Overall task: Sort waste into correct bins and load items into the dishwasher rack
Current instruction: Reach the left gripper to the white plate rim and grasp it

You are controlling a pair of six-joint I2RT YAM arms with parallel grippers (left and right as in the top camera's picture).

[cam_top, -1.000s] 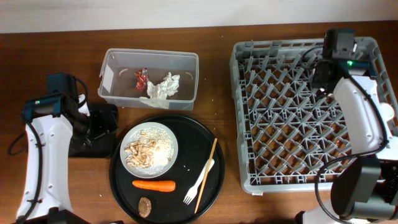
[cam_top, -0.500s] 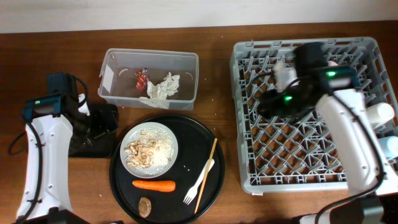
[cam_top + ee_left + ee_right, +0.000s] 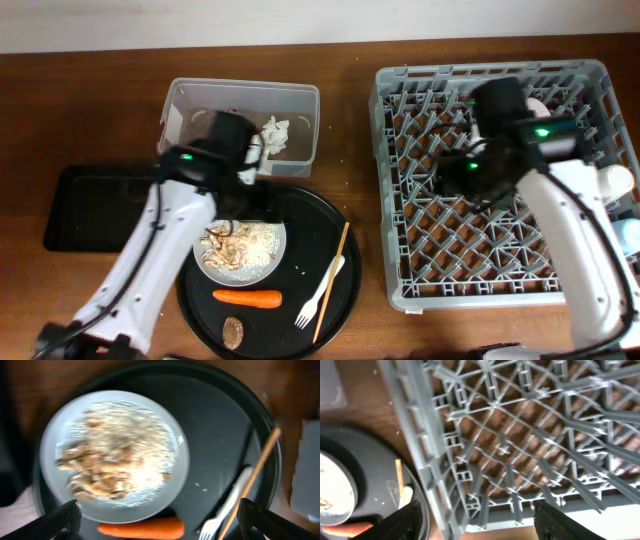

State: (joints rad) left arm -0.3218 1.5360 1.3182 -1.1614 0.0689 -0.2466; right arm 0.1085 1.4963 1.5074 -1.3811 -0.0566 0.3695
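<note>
The bare tray by the plate's rim facing the fork leaves room for my fingers, so my left gripper needs to go down and to the right in the overhead view next, onto that part of the plate's rim.
The white plate with beige food scraps sits on a round black tray, beside the orange carrot, brown lump, white fork and wooden stick. My left gripper hovers open over the plate; in the left wrist view its fingers straddle the plate and carrot. The tissue lies in the clear tub; the red wrapper is hidden. My right gripper is open and empty over the grey rack, which also shows in the right wrist view.
The shallow black tray lies at the left. A white cup and a light blue cup sit at the rack's right side. The right wrist view shows the round tray's edge and the stick.
My left arm swung right from over the shallow black tray to above the plate, uncovering that tray. My right arm moved from the rack's back right corner toward its middle left.
</note>
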